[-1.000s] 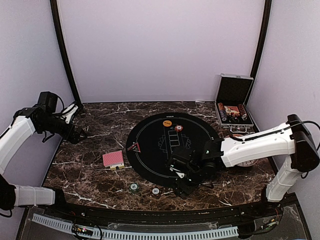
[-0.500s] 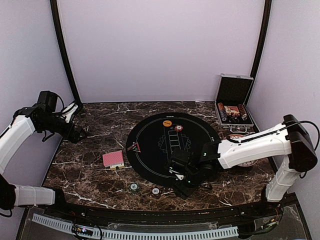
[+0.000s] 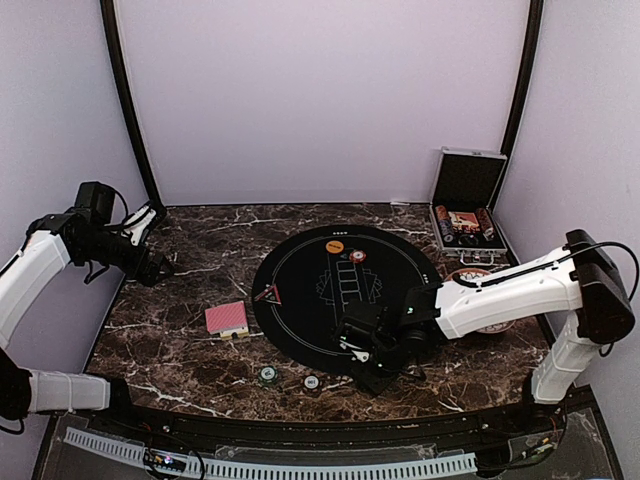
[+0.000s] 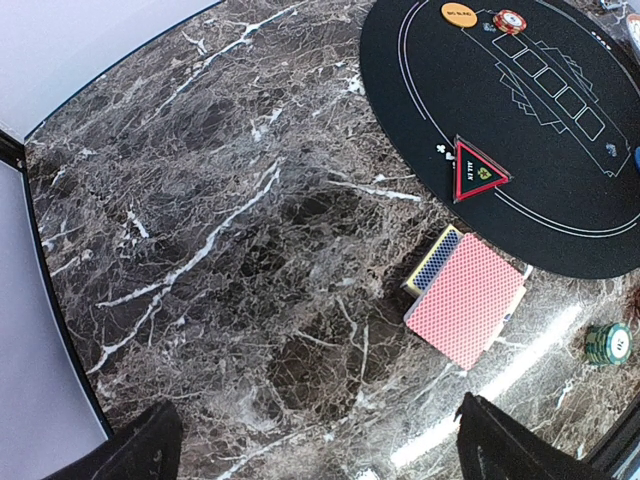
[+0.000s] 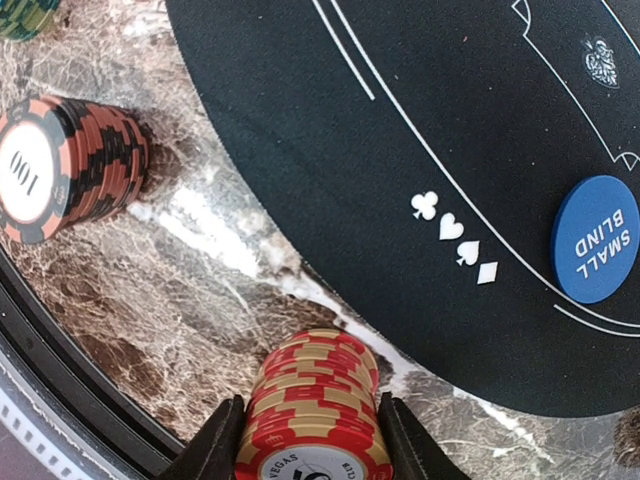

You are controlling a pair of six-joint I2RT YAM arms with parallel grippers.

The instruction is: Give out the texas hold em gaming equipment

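Observation:
Other stacks line the mat's near edge and the striped chip stack already stands with them, so my right gripper should next carry the few chips from its top to the left part of the mat and let go.
My right gripper (image 3: 366, 372) (image 5: 312, 445) is shut on a stack of red and yellow striped poker chips (image 5: 315, 400), low over the marble just off the near edge of the black round mat (image 3: 300, 320). A black and orange chip stack (image 3: 312, 382) (image 5: 62, 168) and a green chip stack (image 3: 267, 375) (image 4: 610, 343) stand to its left. A blue small-blind disc (image 5: 597, 240) lies on the mat. An orange disc (image 3: 334, 246) and a red chip (image 3: 357, 256) lie at the mat's far side. The red-backed card deck (image 3: 227, 318) (image 4: 466, 312) lies left of the mat. My left gripper (image 3: 160, 268) (image 4: 320, 455) is open and empty, high at the far left.
A red triangular marker (image 3: 267, 294) (image 4: 478, 172) lies on the mat's left edge. The open silver-edged black case (image 3: 465, 215) with more chips stands at the back right. A white plate (image 3: 478, 273) is partly hidden behind my right arm. The table's raised front rim (image 3: 300, 425) runs close below the chip stacks.
My right gripper with the red chip stack has shifted very slightly near the mat's front edge. The left arm has not moved.

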